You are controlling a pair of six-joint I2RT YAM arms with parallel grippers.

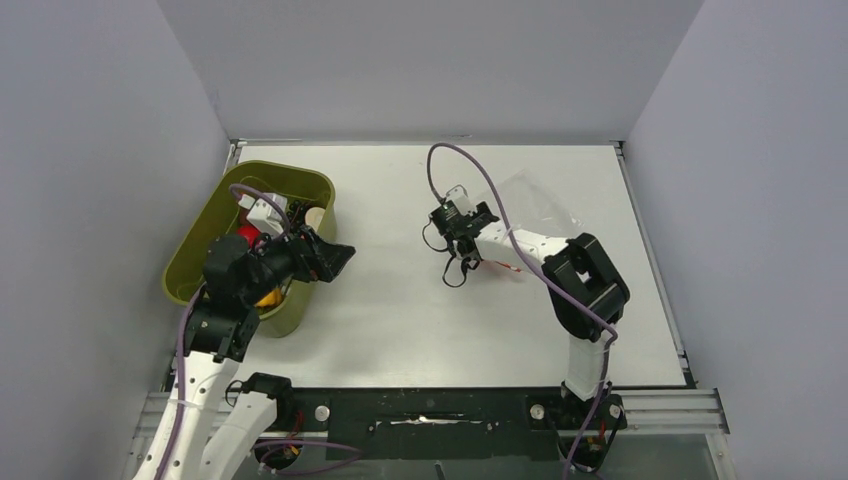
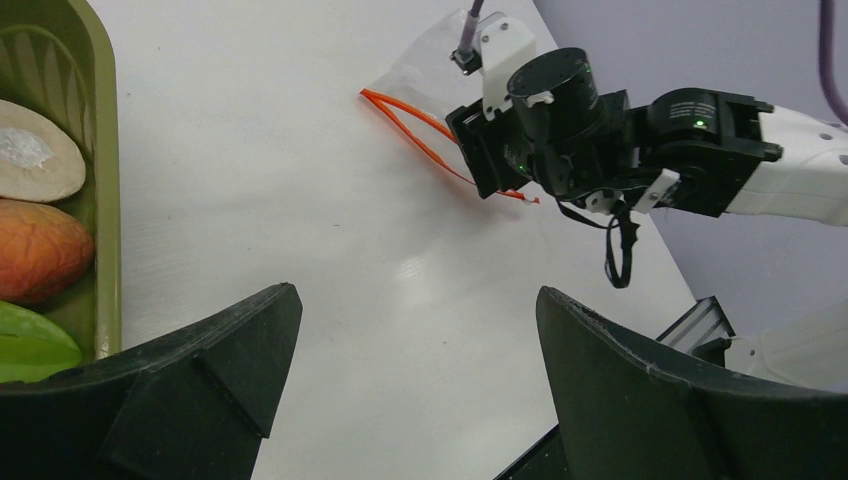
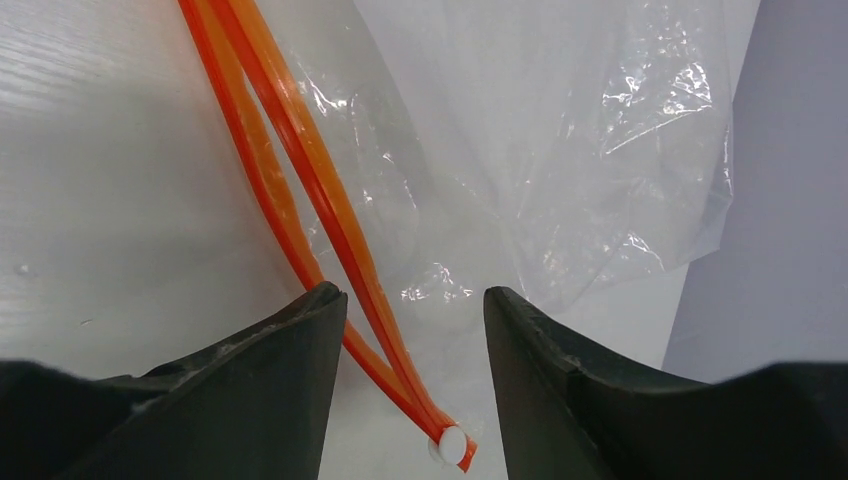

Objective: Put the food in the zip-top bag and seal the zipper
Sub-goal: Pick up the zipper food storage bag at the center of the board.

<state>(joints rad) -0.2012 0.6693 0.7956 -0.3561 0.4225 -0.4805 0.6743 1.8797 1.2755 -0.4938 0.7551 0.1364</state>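
Note:
My right gripper lowers astride the bag-side zipper strip (image 3: 371, 296) next. That strip lies below it between the open fingers, and there it stands apart from the other strip.
The zip-top bag (image 1: 535, 205) lies flat and clear on the white table, its mouth standing apart. Its orange-red zipper (image 3: 300, 170) runs as two separate strips that join at a white slider (image 3: 452, 443). My right gripper (image 3: 412, 292) is open and points down over that end, with the strips lying between its fingers untouched. From the left wrist view I see the bag (image 2: 430, 60), the zipper (image 2: 410, 125) and the right gripper (image 2: 490, 175). Food sits in the olive tub: a red piece (image 1: 247, 233), a brown-orange piece (image 2: 40, 250), a green piece (image 2: 30, 345). My left gripper (image 2: 418, 292) hangs open and holds nothing.
The olive-green tub (image 1: 200, 235) stands at the table's left, with the left arm reaching across its near corner. A pale round slice (image 2: 35, 165) also lies in it. Grey walls enclose the table on three sides. A purple cable (image 1: 440, 165) loops above the right wrist.

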